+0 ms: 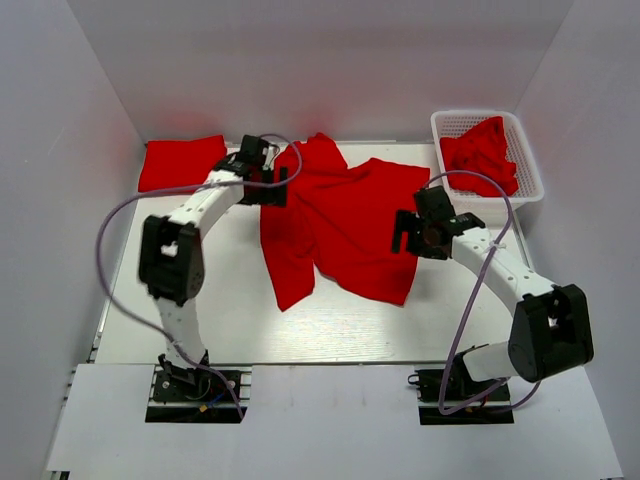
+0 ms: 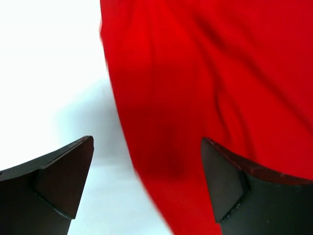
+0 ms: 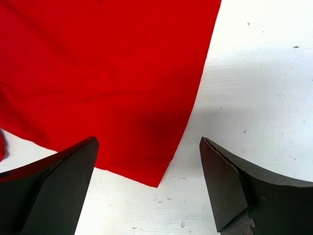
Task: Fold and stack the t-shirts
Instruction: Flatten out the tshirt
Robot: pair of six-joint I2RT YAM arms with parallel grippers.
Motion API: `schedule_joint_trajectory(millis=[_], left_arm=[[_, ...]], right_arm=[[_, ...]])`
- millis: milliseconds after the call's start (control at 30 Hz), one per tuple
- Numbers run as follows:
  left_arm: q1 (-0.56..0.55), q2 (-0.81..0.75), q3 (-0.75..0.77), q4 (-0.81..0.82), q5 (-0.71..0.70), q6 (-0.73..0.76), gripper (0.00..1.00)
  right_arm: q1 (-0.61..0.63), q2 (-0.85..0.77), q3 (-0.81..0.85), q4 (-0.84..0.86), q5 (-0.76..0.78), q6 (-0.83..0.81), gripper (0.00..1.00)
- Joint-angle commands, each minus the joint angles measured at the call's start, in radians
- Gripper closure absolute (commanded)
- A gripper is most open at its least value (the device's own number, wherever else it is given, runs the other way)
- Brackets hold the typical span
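The left gripper will next move back along the edge of the spread shirt and go down onto the near corner of the shirt's flap, because that corner sticks out over bare tabletop.
One red t-shirt lies crumpled and spread across the middle of the white table. A second t-shirt sits folded at the back left. A third t-shirt is bunched in the basket. My left gripper hovers open over the spread shirt's upper left edge. In the left wrist view the cloth passes under the left gripper, whose jaws stand wide apart and hold nothing. My right gripper is open by the shirt's right side. In the right wrist view a cloth corner lies between the right gripper's fingers, ungripped.
A white mesh basket stands at the back right corner. Grey walls close in the table on the left, back and right. A purple cable loops from each arm.
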Motion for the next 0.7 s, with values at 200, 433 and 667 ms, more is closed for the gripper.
schedule_joint_trajectory(millis=[200,433,667], left_arm=[[-0.043,-0.523,-0.689,0.179,0.281,-0.189,0.0],[-0.186,-0.568,-0.843,0.172,0.352,-0.209,0.04],[-0.286,-0.564,-0.877,0.077,0.167,-0.258,0.07]], right_arm=[[-0.003,-0.159,-0.097,-0.025,-0.01,-0.028,0.1],[-0.005,-0.225,-0.149,-0.03,0.001,-0.024,0.1],[-0.002,-0.242,-0.169,-0.038,0.006,-0.02,0.1]])
